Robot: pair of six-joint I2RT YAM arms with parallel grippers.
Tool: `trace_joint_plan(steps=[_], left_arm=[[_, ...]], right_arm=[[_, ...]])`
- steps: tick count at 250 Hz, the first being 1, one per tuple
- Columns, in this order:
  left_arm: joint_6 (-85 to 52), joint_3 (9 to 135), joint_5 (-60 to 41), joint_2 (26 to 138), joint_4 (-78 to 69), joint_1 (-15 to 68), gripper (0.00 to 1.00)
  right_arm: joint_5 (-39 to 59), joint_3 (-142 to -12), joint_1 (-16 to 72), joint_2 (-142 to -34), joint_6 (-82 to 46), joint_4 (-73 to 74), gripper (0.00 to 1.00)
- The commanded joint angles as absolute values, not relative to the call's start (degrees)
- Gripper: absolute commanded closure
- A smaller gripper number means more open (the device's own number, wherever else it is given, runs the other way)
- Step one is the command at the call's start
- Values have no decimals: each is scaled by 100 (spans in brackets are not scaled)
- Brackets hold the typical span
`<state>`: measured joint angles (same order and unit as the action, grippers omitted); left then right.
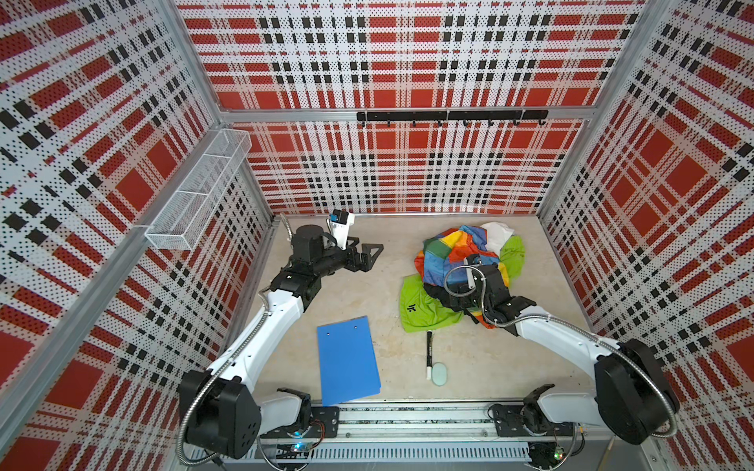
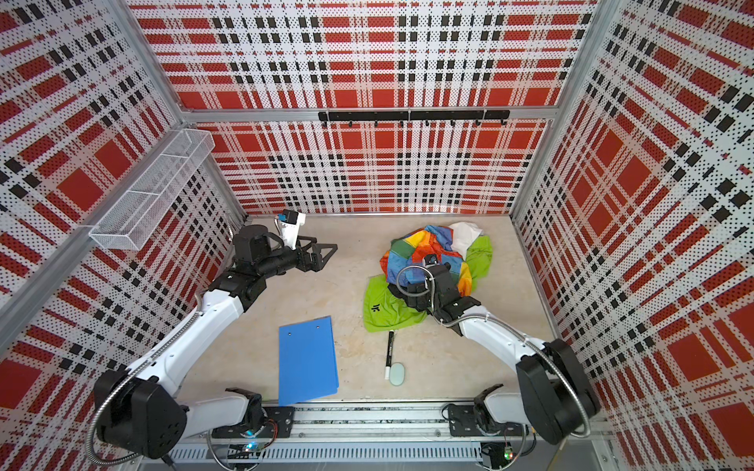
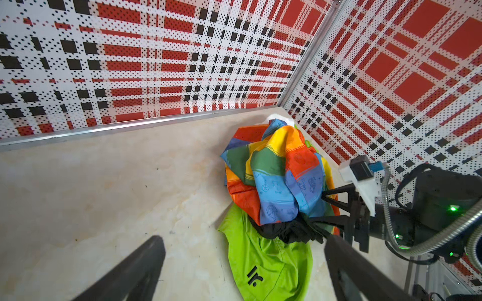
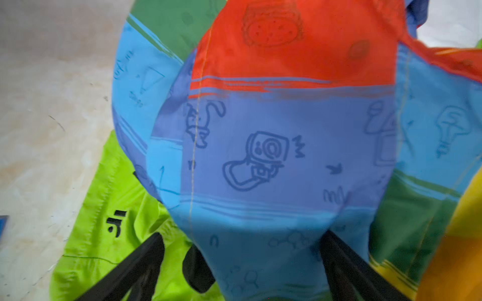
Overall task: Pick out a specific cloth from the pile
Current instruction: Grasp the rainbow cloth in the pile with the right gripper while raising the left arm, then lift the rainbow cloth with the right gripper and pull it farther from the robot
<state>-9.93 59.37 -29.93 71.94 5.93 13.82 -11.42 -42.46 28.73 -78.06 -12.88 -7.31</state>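
I will lower my right gripper toward the lime-green cloth [image 1: 420,310] next and close it on the near blue fold of the rainbow cloth, because that fold covers the black cloth.
The pile [image 1: 461,261] lies at the far right of the floor, with a rainbow patchwork cloth [image 1: 453,248] on top. Under it are a black cloth [image 3: 281,229] and a white one [image 1: 495,234]. The lime-green cloth [image 1: 420,310] with a black logo spreads out from the pile's near left side, and its logo part lies uncovered [image 4: 104,234]. My right gripper [image 4: 242,235] is open at the pile, its fingers wide on either side of a blue bulge of the rainbow cloth. My left gripper [image 1: 369,255] is open and empty, far left of the pile.
A blue clipboard [image 1: 349,361] lies near the front left of centre. A black marker [image 1: 429,352] and a pale oval eraser [image 1: 439,374] lie just in front of the green cloth. A wire basket [image 1: 200,191] hangs on the left wall and a hook rail [image 1: 449,116] on the back wall.
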Motion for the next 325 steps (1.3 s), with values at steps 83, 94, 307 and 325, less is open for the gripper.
trace_joint_plan(steps=[83, 94, 307, 325], left_arm=[[-998, 5863, -3094, 6917, 539, 1345, 1], [-996, 5858, -3080, 6904, 534, 1350, 1], [-1004, 5806, -3015, 6916, 480, 1365, 1], [-975, 5792, -2984, 6925, 495, 1404, 1]], right_arm=[[-2792, -5324, 3103, -9693, -1446, -1531, 0], [-2810, -5373, 3103, -9821, -1450, -1503, 3], [-3034, -8111, 2008, -9419, -32, -1799, 96], [-2962, -8456, 1965, -9561, 67, -1854, 96]])
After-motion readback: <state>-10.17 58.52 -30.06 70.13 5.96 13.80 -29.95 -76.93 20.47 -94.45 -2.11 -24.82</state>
